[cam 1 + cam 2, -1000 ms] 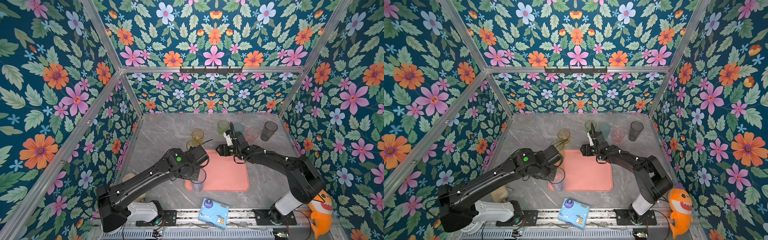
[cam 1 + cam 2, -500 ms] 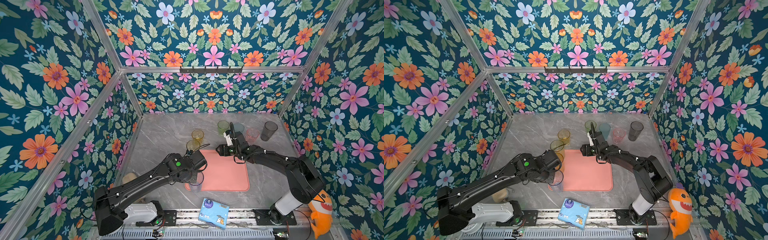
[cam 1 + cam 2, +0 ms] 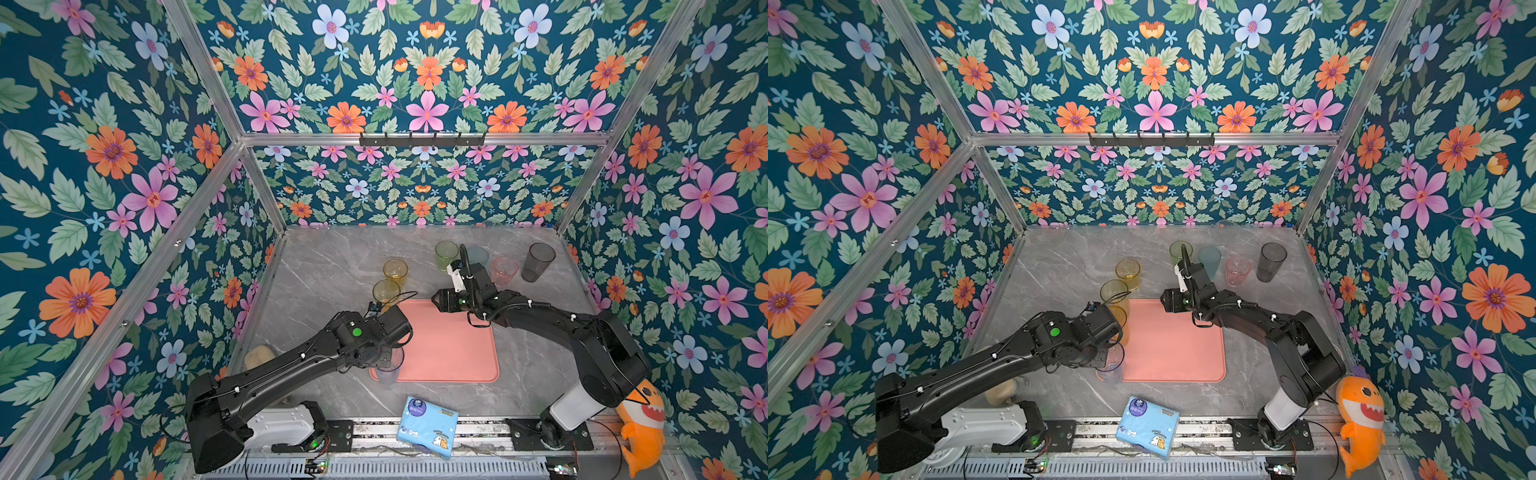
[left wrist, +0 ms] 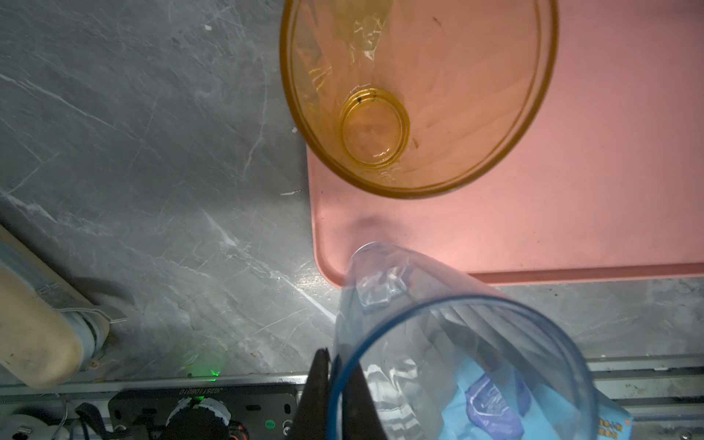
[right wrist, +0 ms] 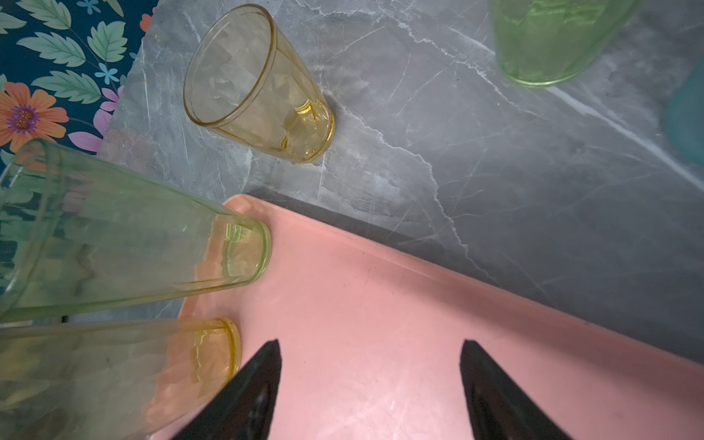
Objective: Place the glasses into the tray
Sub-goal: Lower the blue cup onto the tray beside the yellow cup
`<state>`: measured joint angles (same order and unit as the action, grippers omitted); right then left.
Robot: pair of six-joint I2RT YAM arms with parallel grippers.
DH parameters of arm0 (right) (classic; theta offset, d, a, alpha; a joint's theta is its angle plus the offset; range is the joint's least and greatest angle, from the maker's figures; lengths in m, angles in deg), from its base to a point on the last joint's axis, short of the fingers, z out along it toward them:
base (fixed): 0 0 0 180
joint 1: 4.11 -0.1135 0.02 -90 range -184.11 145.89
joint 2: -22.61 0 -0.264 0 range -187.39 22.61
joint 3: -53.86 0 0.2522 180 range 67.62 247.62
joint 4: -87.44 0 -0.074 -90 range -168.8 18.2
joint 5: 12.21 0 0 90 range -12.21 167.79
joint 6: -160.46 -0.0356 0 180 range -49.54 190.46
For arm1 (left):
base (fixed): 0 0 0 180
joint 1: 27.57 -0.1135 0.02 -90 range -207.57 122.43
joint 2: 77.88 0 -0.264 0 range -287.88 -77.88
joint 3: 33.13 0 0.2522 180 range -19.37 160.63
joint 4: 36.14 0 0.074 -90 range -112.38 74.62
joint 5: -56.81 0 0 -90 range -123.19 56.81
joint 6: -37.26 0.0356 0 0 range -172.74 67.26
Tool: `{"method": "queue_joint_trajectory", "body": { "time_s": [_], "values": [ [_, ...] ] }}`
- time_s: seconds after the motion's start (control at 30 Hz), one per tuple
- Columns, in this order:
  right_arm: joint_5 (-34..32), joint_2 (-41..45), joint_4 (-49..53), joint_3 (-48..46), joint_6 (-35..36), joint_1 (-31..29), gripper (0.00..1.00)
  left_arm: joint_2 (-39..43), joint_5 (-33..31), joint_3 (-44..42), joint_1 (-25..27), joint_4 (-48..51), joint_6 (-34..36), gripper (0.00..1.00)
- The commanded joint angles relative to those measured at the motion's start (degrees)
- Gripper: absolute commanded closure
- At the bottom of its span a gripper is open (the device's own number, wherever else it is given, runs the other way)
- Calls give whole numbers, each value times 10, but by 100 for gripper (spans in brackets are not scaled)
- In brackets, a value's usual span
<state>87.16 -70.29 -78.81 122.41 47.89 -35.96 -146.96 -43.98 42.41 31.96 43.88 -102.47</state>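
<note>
My left gripper will next ease outward and down over the tray's near corner [image 4: 368, 232], then let go of the blue-rimmed glass's rim, as the glass's base still hangs by the tray's edge.
My left gripper [image 4: 335, 365] is shut on the rim of a clear blue-rimmed glass [image 4: 457, 343], tilted with its base at the near left corner of the salmon-pink tray [image 3: 449, 345]. A tall amber glass [image 4: 419, 95] stands on the tray's left side. A yellow-green glass [image 5: 114, 236] has its base at the far left corner. My right gripper [image 5: 370, 343] hangs open and empty over the tray's far edge. On the table behind stand a short amber glass [image 3: 395, 270] and green [image 3: 446, 253], teal [image 3: 478, 254], pink [image 3: 504, 270] and smoky grey [image 3: 537, 262] glasses.
A light-blue tissue packet [image 3: 428, 424] lies at the front edge by the rail. A beige roll [image 3: 259, 357] lies at the near left beside the left arm. An orange shark toy [image 3: 642, 424] sits outside at the front right. Floral walls enclose three sides.
The left wrist has moved a little toward the front left with the clear glass, uncovering the yellow-green glass behind it. The right arm has not moved.
</note>
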Motion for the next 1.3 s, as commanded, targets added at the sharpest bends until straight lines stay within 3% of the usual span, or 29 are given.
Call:
{"method": "queue_joint_trajectory", "body": {
  "time_s": [0.0,0.83,1.27],
  "values": [
    [2,-2,0,4,-7,0,25,0,-20,0,-1,-10,-9,100],
    [0,2,3,4,-6,0,25,9,-49,-16,-12,-35,-5,100],
    [0,1,5,4,-7,0,24,9,-33,-47,-19,-57,-7,100]
  ]
}}
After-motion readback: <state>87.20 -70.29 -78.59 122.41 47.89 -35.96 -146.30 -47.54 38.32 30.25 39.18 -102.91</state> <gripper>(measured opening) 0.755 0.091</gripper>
